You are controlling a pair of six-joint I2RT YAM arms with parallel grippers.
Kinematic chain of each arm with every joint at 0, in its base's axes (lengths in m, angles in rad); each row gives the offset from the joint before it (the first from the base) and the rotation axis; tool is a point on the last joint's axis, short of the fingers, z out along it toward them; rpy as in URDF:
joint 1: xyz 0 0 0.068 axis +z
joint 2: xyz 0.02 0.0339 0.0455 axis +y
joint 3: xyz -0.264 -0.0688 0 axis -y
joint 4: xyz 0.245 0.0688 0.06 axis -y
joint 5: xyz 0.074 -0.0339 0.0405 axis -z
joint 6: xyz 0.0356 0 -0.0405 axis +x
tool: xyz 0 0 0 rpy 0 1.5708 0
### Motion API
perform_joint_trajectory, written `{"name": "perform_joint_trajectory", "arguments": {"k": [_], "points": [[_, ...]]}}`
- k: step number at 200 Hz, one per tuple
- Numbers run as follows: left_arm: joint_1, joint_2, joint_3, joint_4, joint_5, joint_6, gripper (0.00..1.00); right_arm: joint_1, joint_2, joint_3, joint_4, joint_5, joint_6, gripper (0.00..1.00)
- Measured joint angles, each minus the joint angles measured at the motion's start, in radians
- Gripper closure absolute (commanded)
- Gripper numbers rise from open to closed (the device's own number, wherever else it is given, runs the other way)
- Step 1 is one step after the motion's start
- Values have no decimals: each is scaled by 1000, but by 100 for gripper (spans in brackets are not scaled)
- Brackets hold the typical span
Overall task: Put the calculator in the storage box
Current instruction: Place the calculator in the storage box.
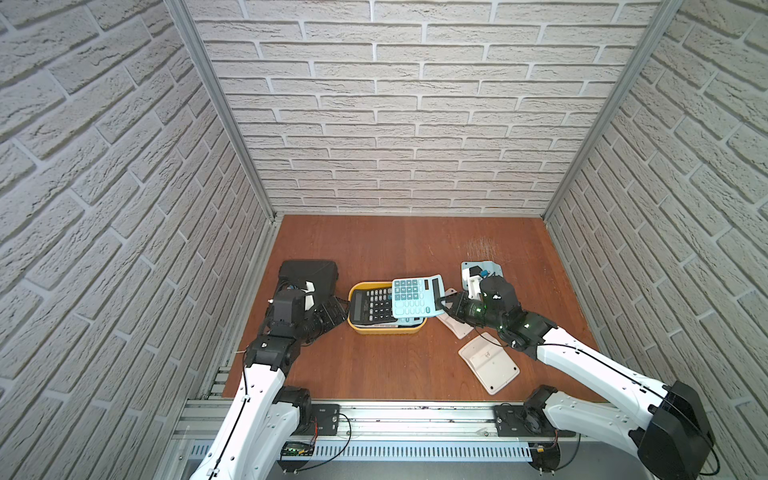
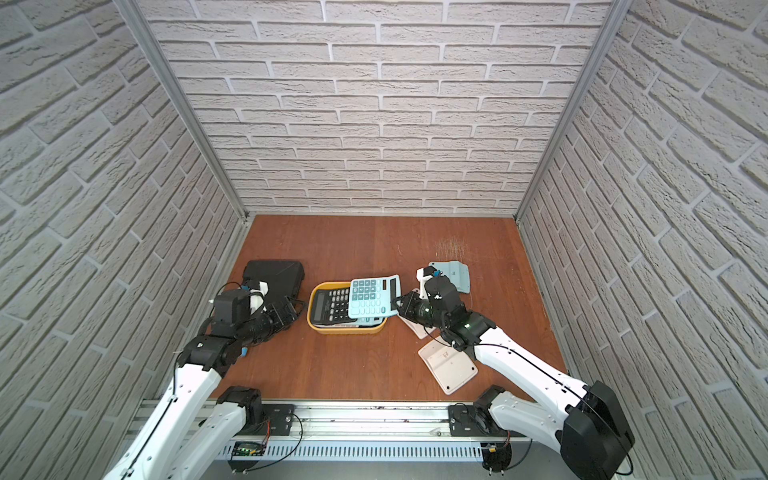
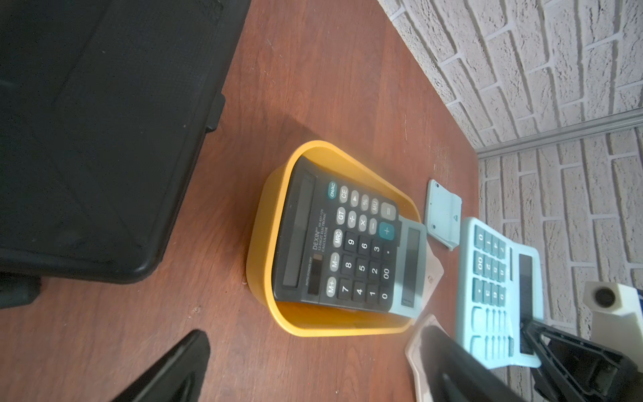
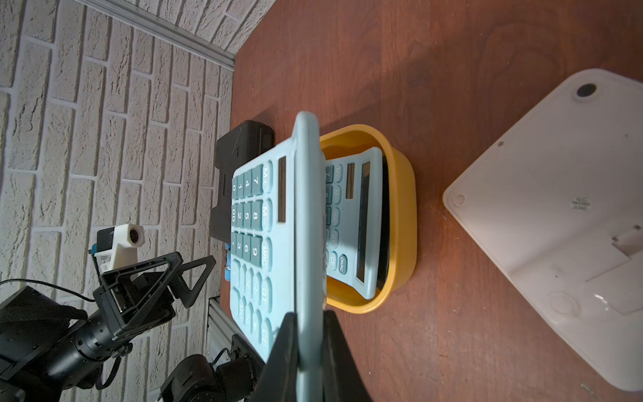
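Observation:
My right gripper should move down toward the box next and let go of the calculator's edge, because the stacked calculators inside are below my gripper, toward the black case.
My right gripper is shut on the edge of a light blue calculator. It holds the calculator tilted, above the right end of the yellow storage box. Inside the box lies a black calculator on top of another light blue one. My left gripper is open with nothing in it, just left of the box.
A black hard case sits behind the left gripper. Right of the box, a white calculator lies face down, a pinkish one lies under the right gripper, and a pale blue one is farther back.

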Motion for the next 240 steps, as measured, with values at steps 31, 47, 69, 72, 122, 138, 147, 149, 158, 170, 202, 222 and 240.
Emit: {"name": "perform_joint_trajectory", "arguments": {"k": [31,47,69,72,122,138,147,149,158,170,202,222,240], "points": [[0,8,-10,3,-5,0,2,42,43,-19,76,42,35,97],[0,14,-11,4,-5,-1,2,61,89,-19,106,64,53,97],[0,15,-12,7,-5,-1,2,88,156,-18,140,87,69,97],[0,15,-13,8,-5,-1,2,91,165,-18,146,90,71,97],[0,11,-16,11,-8,-1,2,122,295,-3,220,121,111,97],[0,11,-16,11,-8,-1,2,122,317,-2,242,130,121,97],[0,11,-16,11,-8,0,2,122,324,-2,251,133,125,97],[0,11,-16,11,-8,0,2,122,325,-2,253,134,126,97],[0,11,-16,11,-8,0,2,122,326,-2,258,136,129,97],[0,12,-16,11,-8,0,2,123,326,-2,262,138,133,96],[0,13,-16,11,-8,0,2,123,326,-2,265,141,136,80],[0,13,-13,-2,-17,7,2,123,326,-2,264,141,137,71],[0,4,0,-34,-35,21,2,124,326,-2,263,140,137,59]]}}
